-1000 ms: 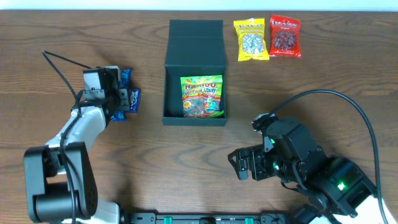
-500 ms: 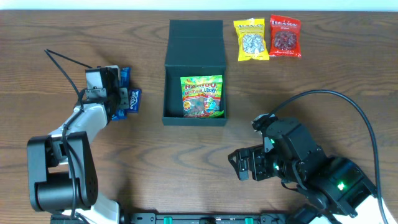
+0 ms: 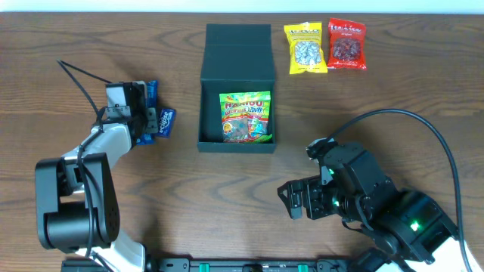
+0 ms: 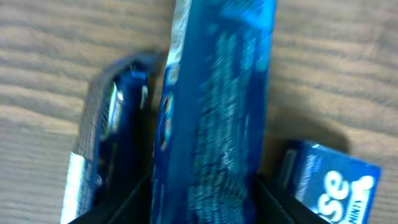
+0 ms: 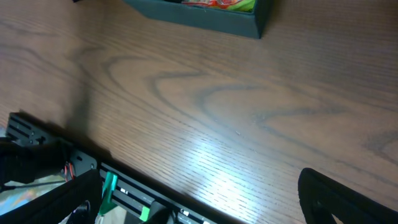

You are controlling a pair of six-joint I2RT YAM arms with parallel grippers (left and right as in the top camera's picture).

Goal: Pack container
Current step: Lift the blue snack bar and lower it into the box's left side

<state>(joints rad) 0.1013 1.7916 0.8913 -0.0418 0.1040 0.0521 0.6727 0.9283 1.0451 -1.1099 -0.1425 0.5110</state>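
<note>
The left gripper should next carry the blue packet up over the container [image 3: 236, 53] and go down to let go of it in the bare strip [image 3: 211, 115], because the Haribo packet leaves that side empty.
The container [image 3: 236, 53], a dark box with its flap lid open at the back, stands at the table's middle back; its near wall shows in the right wrist view [image 5: 205, 17]. A Haribo packet [image 3: 245, 117] lies inside it. My left gripper [image 3: 144, 113] is at the left, over a cluster of blue snack packets. In the left wrist view the fingers [image 4: 205, 199] are shut on an upright blue packet [image 4: 214, 112], with one blue packet on its left [image 4: 109, 137] and one on its right [image 4: 329, 180]. My right gripper [image 3: 299, 200] is open and empty at the front right [image 5: 193, 193].
A yellow snack packet [image 3: 305, 48] and a red snack packet [image 3: 347, 44] lie side by side to the right of the container's lid. A black rail with green clips [image 5: 124, 193] runs along the table's front edge.
My left gripper has shifted slightly toward the back right, and the blue packet on its right side has moved a little to the right. The right arm has not moved.
</note>
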